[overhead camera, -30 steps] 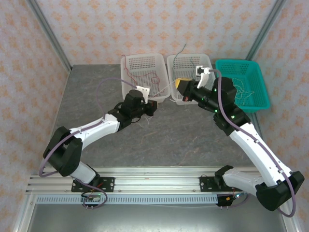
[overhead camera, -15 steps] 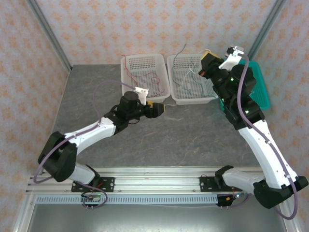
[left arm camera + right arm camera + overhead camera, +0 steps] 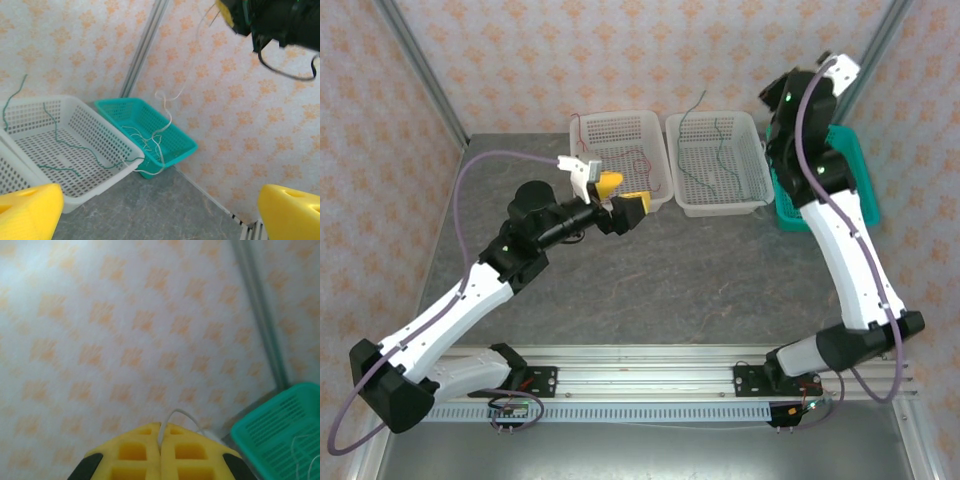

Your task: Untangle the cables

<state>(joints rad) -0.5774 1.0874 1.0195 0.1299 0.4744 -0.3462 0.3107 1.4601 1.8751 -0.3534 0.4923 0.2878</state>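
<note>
I will next swing my right gripper toward the nearby corner post, then down over the teal basket (image 3: 285, 437) to let go of the cable, with a piece of cable hanging over the teal basket's rim.
My right gripper (image 3: 161, 426) is raised high at the back right (image 3: 776, 100), shut on a thin white cable (image 3: 180, 414). In the left wrist view that white cable (image 3: 169, 102) hangs from it down into the teal basket (image 3: 177, 137), where more white strands lie tangled. One strand drapes over the teal rim towards the middle white basket (image 3: 107, 132). A green cable (image 3: 715, 150) lies in that middle basket, and a red cable (image 3: 638, 160) in the left white basket (image 3: 582, 160). My left gripper (image 3: 620, 198) hovers open in front of the left basket, with nothing between its yellow fingers (image 3: 27, 210).
The three baskets stand in a row along the back wall; my right arm covers most of the teal basket (image 3: 787, 212) in the top view. Metal frame posts (image 3: 420, 70) stand at both back corners. Grey tabletop (image 3: 700, 270) lies in front of the baskets.
My right gripper rose from the middle basket up and to the right, lifting the white cable. My left arm drew back to the left and lifted, and its fingers now stand wide apart.
</note>
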